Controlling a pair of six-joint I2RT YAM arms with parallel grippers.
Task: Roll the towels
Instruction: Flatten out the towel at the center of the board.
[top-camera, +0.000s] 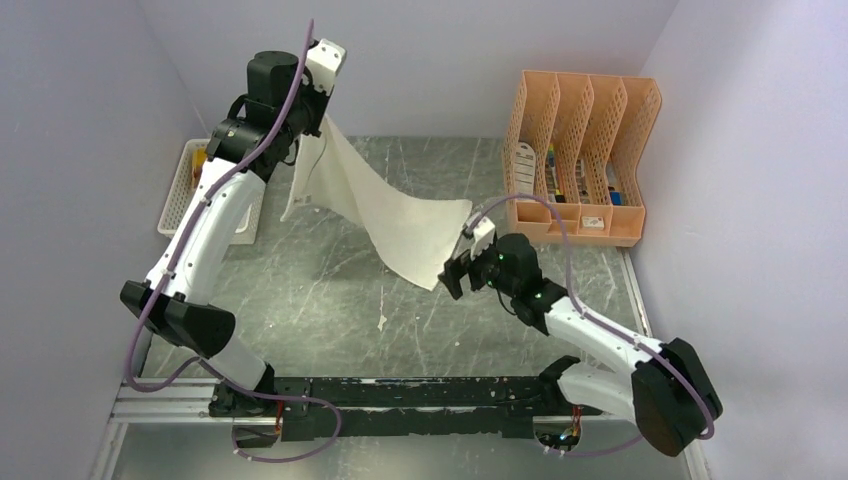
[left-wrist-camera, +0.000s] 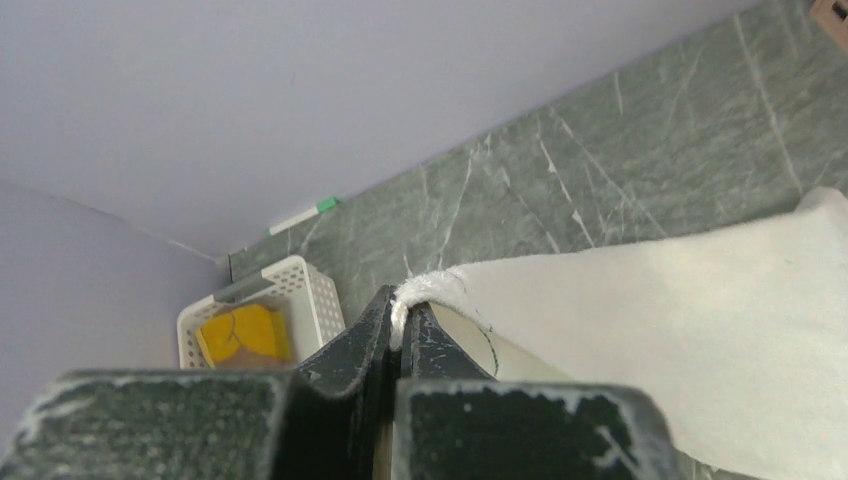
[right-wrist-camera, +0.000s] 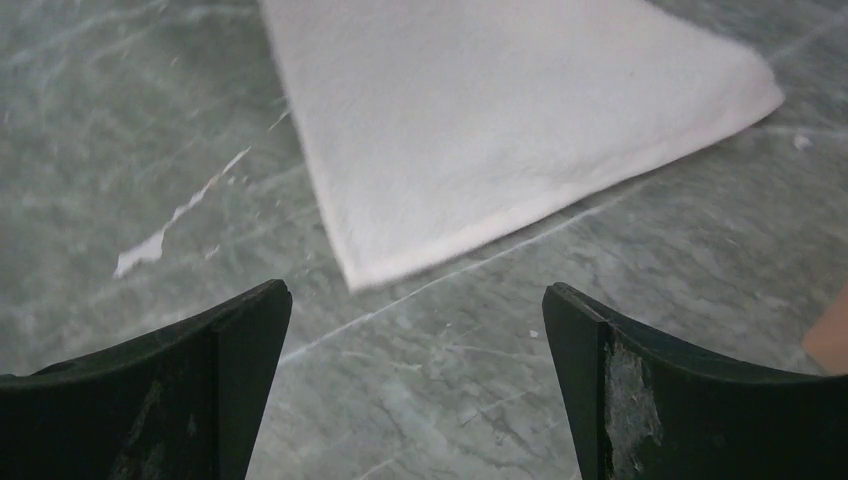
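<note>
My right gripper is open and should next go down to the left in the top view, with its fingers around the towel's near corner (top-camera: 430, 285) (right-wrist-camera: 357, 272), which lies below on that side.
A cream-white towel (top-camera: 392, 215) hangs stretched in the air from its top corner down to the tabletop. My left gripper (top-camera: 322, 108) is raised high at the back left and is shut on that corner; in the left wrist view the bunched edge is pinched between the fingertips (left-wrist-camera: 404, 318), and the towel (left-wrist-camera: 680, 330) spreads away to the right. My right gripper (top-camera: 460, 258) stands open just beside the towel's low corner. In the right wrist view the towel (right-wrist-camera: 480, 130) lies ahead of the open gripper (right-wrist-camera: 415, 320), not touching it. A mustard-yellow towel (left-wrist-camera: 245, 333) lies in a white basket (left-wrist-camera: 310, 290).
An orange file rack (top-camera: 580, 160) with small items stands at the back right. The white basket (top-camera: 185, 190) sits by the left wall. A green-capped pen (left-wrist-camera: 305, 214) lies along the back wall. Walls close in on three sides of the grey marbled table (top-camera: 320, 290).
</note>
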